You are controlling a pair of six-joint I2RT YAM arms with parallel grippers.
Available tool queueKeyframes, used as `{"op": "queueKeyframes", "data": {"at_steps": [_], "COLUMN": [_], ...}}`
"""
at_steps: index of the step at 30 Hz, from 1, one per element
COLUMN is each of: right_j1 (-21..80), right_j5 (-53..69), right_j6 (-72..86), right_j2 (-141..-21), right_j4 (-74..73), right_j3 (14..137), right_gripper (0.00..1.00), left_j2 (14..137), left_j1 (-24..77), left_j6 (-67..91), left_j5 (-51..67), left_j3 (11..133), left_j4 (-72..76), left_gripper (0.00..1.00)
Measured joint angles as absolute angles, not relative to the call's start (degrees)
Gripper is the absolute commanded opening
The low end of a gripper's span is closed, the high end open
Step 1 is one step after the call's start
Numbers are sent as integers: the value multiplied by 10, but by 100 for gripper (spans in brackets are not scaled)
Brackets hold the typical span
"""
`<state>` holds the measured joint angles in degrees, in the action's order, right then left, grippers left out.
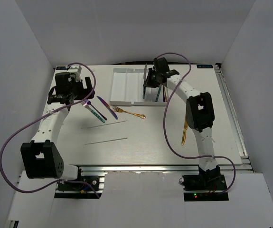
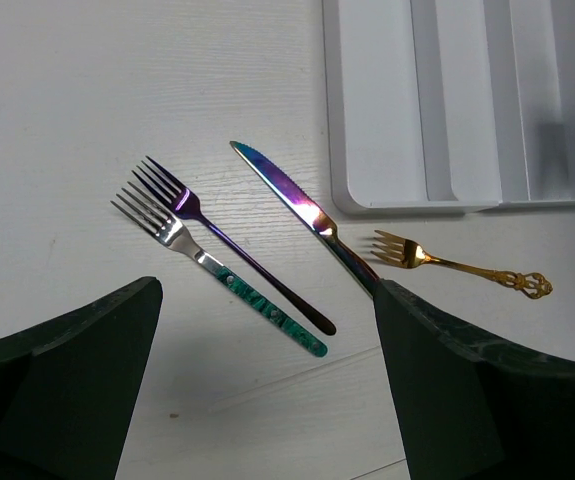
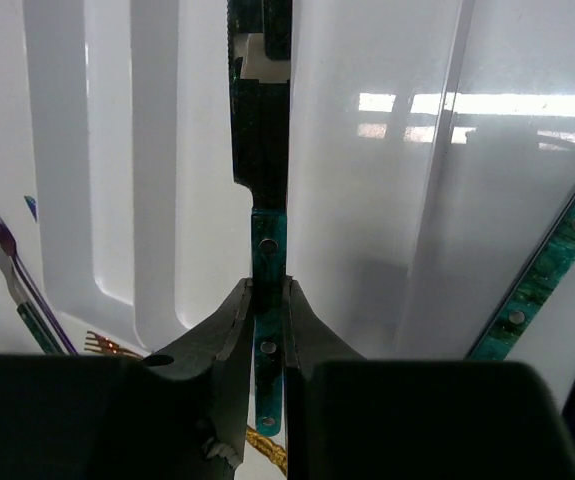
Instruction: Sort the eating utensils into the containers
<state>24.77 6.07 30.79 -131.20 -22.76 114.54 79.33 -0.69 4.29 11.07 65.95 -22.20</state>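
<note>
My right gripper will lower first to get the knife into the empty section of the tray next to the other teal-handled utensil's, because the knife already lines up lengthwise there.
The white four-compartment tray lies at the back centre. My right gripper hangs over it, shut on the teal handle of a knife whose dark blade points away over a compartment. Another teal-handled utensil lies in the tray's right compartment. My left gripper is open and empty above a purple fork and a teal-handled fork lying side by side on the table. An iridescent knife and a gold fork lie to their right, in front of the tray.
A gold utensil lies beside the right arm's lower link. Two thin grey lines run across the table in front of the utensils. White walls close in the table on the left, back and right.
</note>
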Motion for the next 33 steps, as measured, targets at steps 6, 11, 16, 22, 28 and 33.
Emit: {"op": "queueKeyframes", "data": {"at_steps": [6, 11, 16, 22, 28, 33], "right_j1": [248, 247, 246, 245, 245, 244], "right_j5": [49, 48, 60, 77, 79, 83], "right_j6": [322, 314, 301, 280, 264, 246], "right_j2": [-1340, -1360, -1374, -1376, -1375, -1356], "right_j4": [-216, -197, -184, -171, -164, -169], "right_j3": [1145, 1145, 1145, 1145, 1145, 1145], "right_gripper": [0, 0, 4, 31, 47, 48], "left_j2": [793, 793, 793, 792, 788, 784], "left_j1": [-7, -7, -7, -7, -7, -7], "left_j6": [43, 43, 46, 70, 103, 128], "left_j5": [109, 107, 103, 100, 97, 90], "left_j3": [658, 652, 647, 633, 611, 599], "left_j4": [-222, -222, -225, -235, -248, -256], "left_gripper": [98, 98, 98, 98, 98, 98]}}
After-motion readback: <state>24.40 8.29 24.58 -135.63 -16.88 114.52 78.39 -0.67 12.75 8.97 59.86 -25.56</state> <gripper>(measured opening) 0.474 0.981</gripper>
